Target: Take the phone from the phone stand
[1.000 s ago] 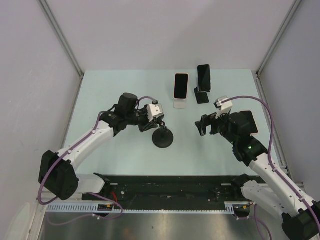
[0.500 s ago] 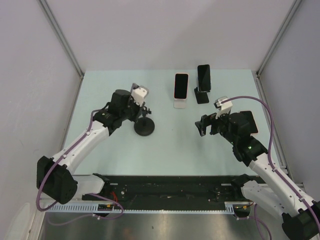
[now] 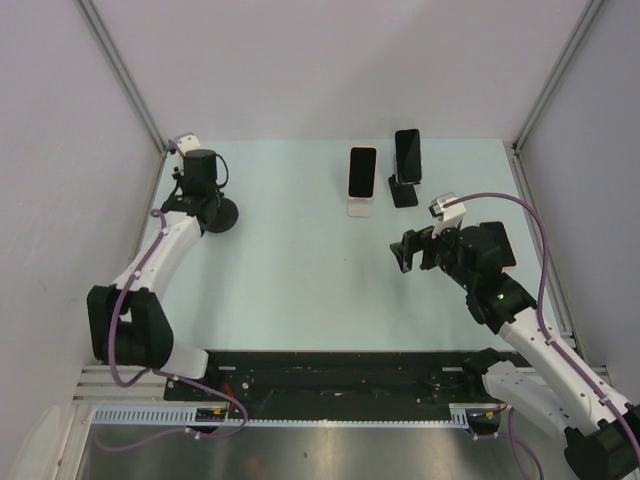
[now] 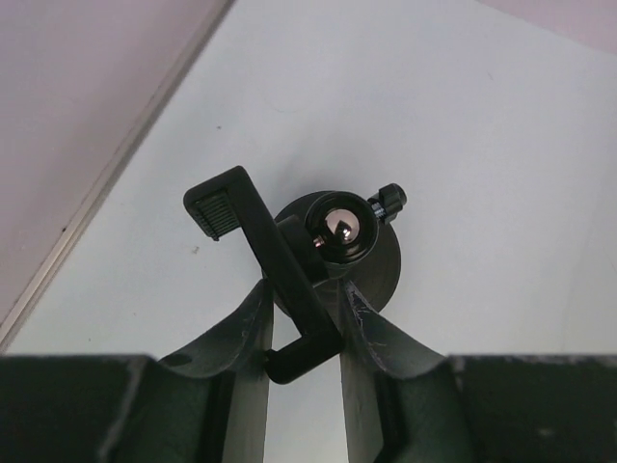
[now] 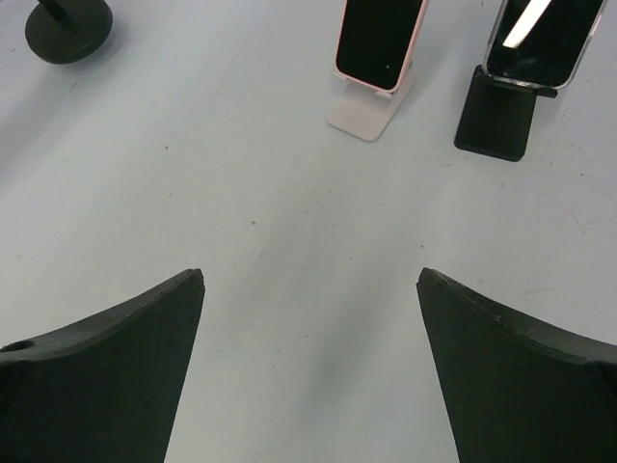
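The left gripper carries the round-base holder [image 3: 222, 214] outward next, to the left in the top view, toward the table's far corner beside the bar, since the holder stands empty.
At the back of the table a pink-edged phone [image 3: 362, 171] [image 5: 378, 34] leans on a white phone stand [image 3: 361, 208] [image 5: 364, 114]. Beside it a black phone [image 3: 407, 154] [image 5: 540, 34] rests on a black stand [image 3: 402, 192] [image 5: 494, 121]. My left gripper [image 3: 207, 200] [image 4: 304, 318] is at the far left, shut on the clamp arm [image 4: 275, 260] of an empty black round-base holder [image 3: 222, 214] [image 4: 371, 280]. My right gripper [image 3: 408, 250] [image 5: 310, 280] hovers open, well in front of both phones, with nothing between its fingers.
The left wall's metal rail [image 3: 150, 215] [image 4: 106, 183] runs close beside the left gripper. The round-base holder [image 5: 67, 24] also shows at the top left of the right wrist view. The table's right edge [image 3: 530, 210] lies well away from the black stand.
My left arm has swung the round-base holder from the middle of the table to the far left, near the wall. The right arm and both phones have not moved.
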`<state>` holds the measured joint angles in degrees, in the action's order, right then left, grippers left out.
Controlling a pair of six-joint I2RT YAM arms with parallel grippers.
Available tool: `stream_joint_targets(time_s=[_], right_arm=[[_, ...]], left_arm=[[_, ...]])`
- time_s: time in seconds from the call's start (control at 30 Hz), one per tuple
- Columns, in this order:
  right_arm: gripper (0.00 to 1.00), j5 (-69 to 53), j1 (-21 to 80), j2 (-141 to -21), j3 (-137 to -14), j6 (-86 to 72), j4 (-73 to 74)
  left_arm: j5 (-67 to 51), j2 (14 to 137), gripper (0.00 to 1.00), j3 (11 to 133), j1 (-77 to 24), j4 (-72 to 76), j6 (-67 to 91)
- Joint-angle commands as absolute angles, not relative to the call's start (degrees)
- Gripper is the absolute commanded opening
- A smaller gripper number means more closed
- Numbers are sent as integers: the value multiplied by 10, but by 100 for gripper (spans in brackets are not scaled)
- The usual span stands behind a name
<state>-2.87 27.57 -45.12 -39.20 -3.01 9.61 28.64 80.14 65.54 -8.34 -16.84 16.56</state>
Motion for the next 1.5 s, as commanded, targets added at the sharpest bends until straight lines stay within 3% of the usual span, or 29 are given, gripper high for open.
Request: stream_joint_targets(time_s=[0.0, 0.33, 0.67, 0.77, 0.9, 1.2, 1.33, 1.47], right_arm=[[98, -25, 278, -439, -388, -27, 91], [98, -12, 279, -443, -388, -22, 95], [98, -12, 278, -454, -388, -21, 93], [98, -11, 278, -457, -388, -22, 93], [98, -12, 279, -453, -389, -22, 92], [99, -3, 279, -435, -389, -32, 92], [100, 15, 277, -432, -388, -46, 89], [100, 26, 268, -433, -389, -76, 76]], left_arm=[[386, 845, 0, 747, -53, -91, 245], [403, 978, 0, 860, 15, -91, 228], [384, 1037, 1, 889, 40, -91, 209], [386, 1039, 10, 888, 40, -91, 197], [374, 1027, 43, 878, 40, -91, 195], [355, 968, 89, 853, 40, -92, 199], [315, 904, 100, 819, 40, -90, 206], [231, 826, 100, 769, 40, -90, 220]])
